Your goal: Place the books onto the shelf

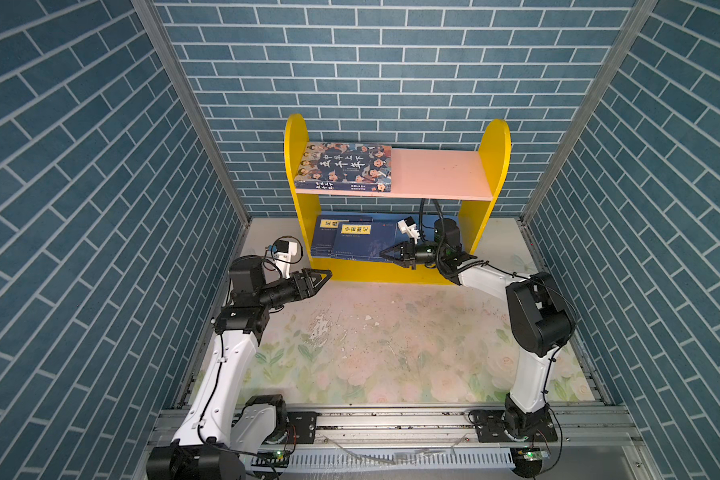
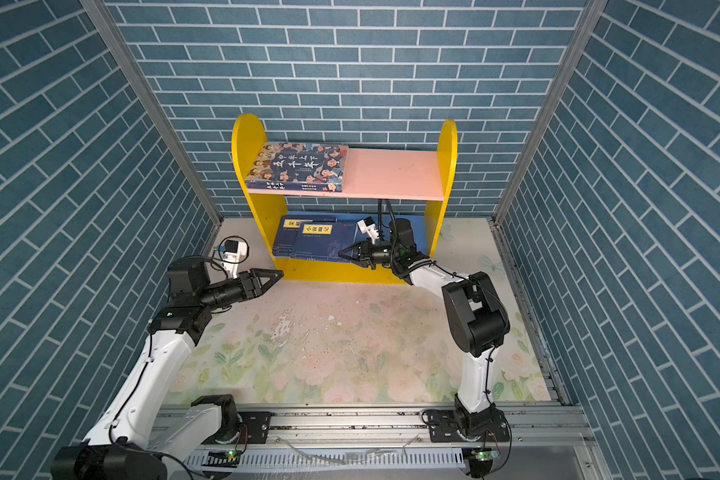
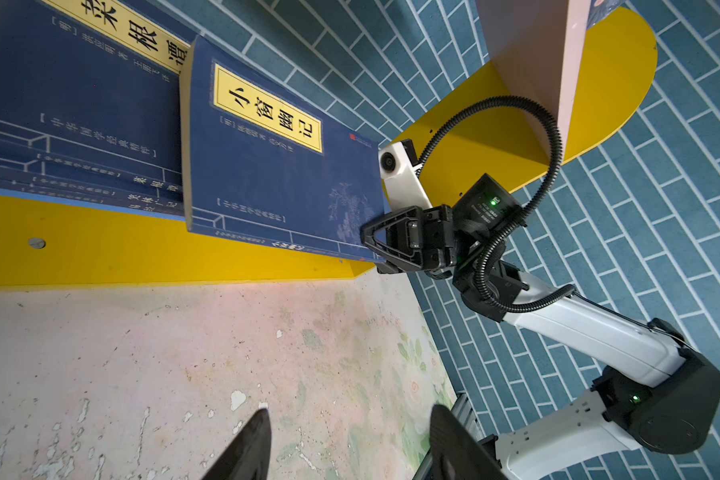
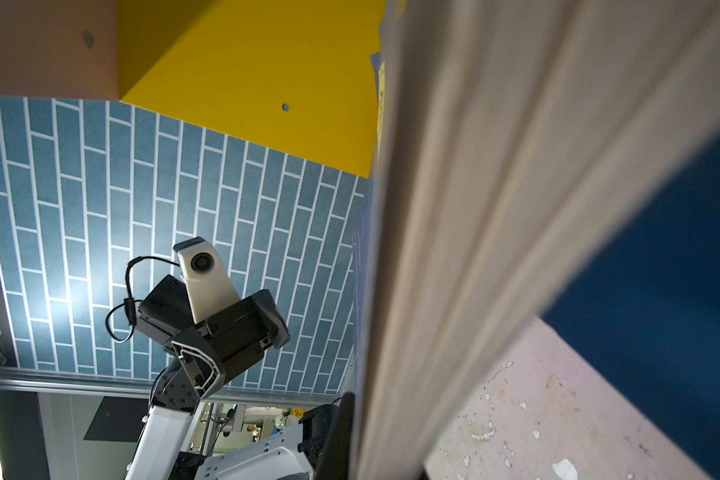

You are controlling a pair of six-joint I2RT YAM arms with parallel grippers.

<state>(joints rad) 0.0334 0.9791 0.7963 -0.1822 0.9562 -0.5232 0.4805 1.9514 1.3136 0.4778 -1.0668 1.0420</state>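
Observation:
My right gripper should push outward to slide the tilted book deeper over the stack of navy books and then release it, because the book's near edge sticks out over the stack.
The shelf (image 1: 497, 166) stands at the back. On the left of its pink upper board (image 1: 441, 174) lies the large book with cartoon faces (image 1: 346, 166). A stack of navy books (image 1: 323, 237) rests on the blue lower board, and another navy book (image 1: 362, 241) lies tilted over the stack. My right gripper (image 1: 385, 253) is shut on that book's right edge; its page edge (image 4: 474, 249) fills the right wrist view. My left gripper (image 1: 325, 274) is open with nothing in it, just in front of the shelf's left post. In the left wrist view its fingertips (image 3: 258, 419) frame bare tabletop.
Blue brick-patterned walls (image 1: 100, 166) close in the left, right and back. The floral table mat (image 1: 371, 340) stretches from the shelf to the aluminium rail (image 1: 391, 419) at the front, where both arms are mounted. The right arm's cable (image 3: 549, 137) loops under the pink board.

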